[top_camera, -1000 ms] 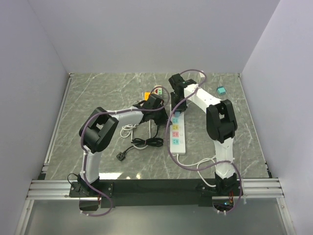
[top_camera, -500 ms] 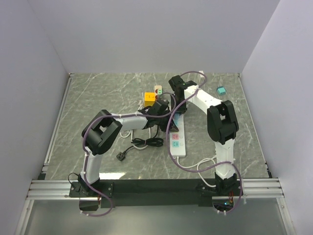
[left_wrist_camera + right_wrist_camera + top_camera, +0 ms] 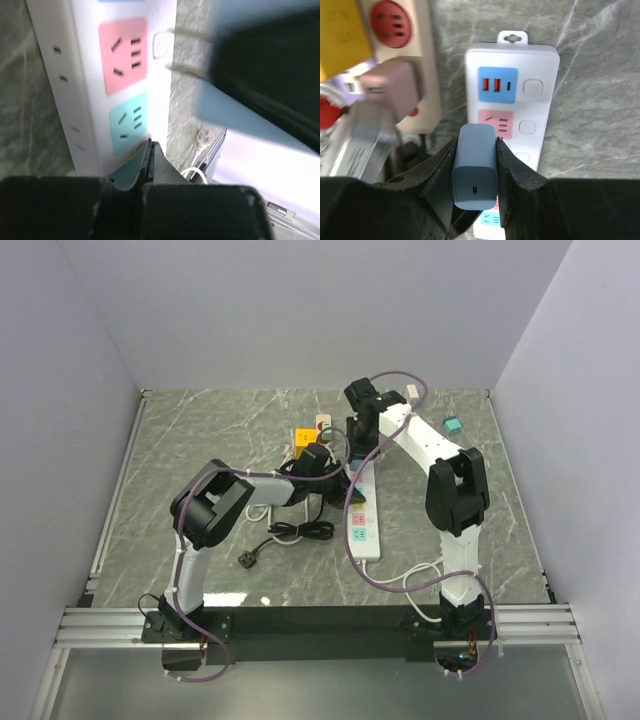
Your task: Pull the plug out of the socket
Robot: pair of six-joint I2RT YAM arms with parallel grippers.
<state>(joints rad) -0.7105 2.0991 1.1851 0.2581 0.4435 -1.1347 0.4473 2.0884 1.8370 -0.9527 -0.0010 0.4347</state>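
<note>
Next, my right gripper goes to the right in the top view and down to let go of the plug. Tabletop beside the teal object lies below, that way.
My right gripper (image 3: 475, 145) is shut on a blue plug (image 3: 475, 172), with a finger on each side of it. The plug hangs above the white power strip (image 3: 540, 65), over its pink socket. In the left wrist view the plug (image 3: 220, 107) shows its bare prongs (image 3: 187, 34) in the air, clear of the strip (image 3: 85, 75). My left gripper (image 3: 149, 145) is shut and empty, its tips resting on the strip beside the green socket (image 3: 127, 122). In the top view my left gripper (image 3: 338, 475) and right gripper (image 3: 361, 433) meet over the strip (image 3: 364, 515).
A beige strip with red sockets (image 3: 400, 30) lies left of the white one, with a pink adapter (image 3: 395, 90) and a yellow block (image 3: 304, 437). A black cable with a loose plug (image 3: 250, 558) lies front left. A teal object (image 3: 452, 424) sits back right.
My left gripper has moved right onto the white strip. My right gripper has moved up and back with the blue plug in it.
</note>
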